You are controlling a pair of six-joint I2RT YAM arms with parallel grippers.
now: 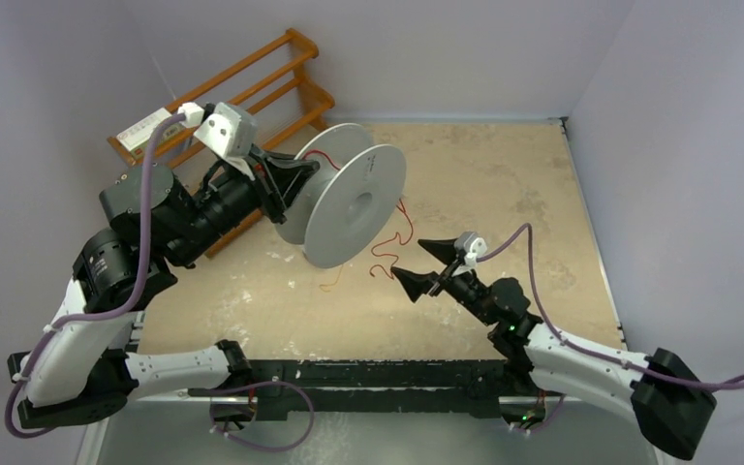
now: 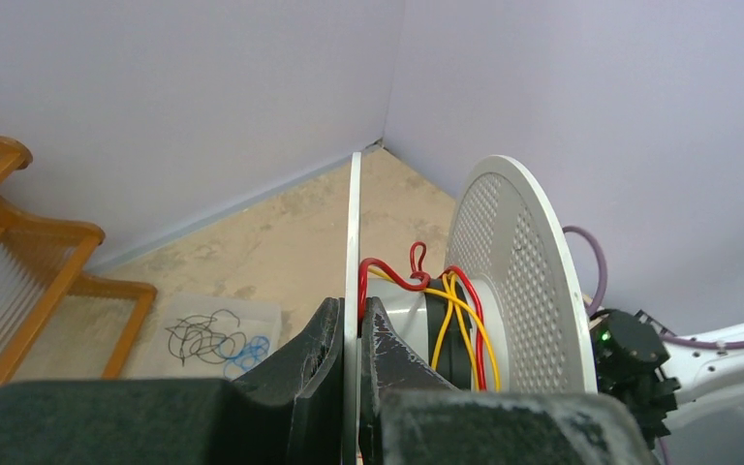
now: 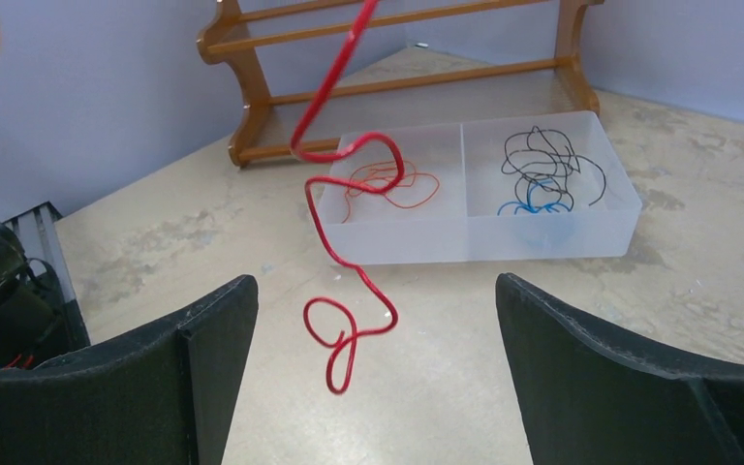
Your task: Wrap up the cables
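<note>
My right gripper needs to push outward and to the left in the top view, around the red cable's bend above its curl (image 1: 409, 238) (image 3: 397, 170), which hangs beyond its open fingers.
My left gripper (image 1: 289, 182) is raised and shut on the near flange of a white spool (image 1: 354, 199). In the left wrist view the jaws (image 2: 353, 325) clamp that flange, and red and yellow cables (image 2: 465, 320) wind round the hub. A long red cable (image 1: 402, 228) hangs loose from the spool. Its curled end (image 3: 344, 339) dangles between the fingers of my right gripper (image 3: 373, 286) without touching them. My right gripper (image 1: 426, 263) is open and empty, just right of the spool and low over the table.
A clear two-part tray (image 3: 465, 247) lies ahead of the right gripper, with an orange wire (image 3: 387, 184) in one part and black (image 3: 542, 160) and blue (image 3: 538, 206) wires in the other. A wooden rack (image 1: 252, 87) stands at the back left.
</note>
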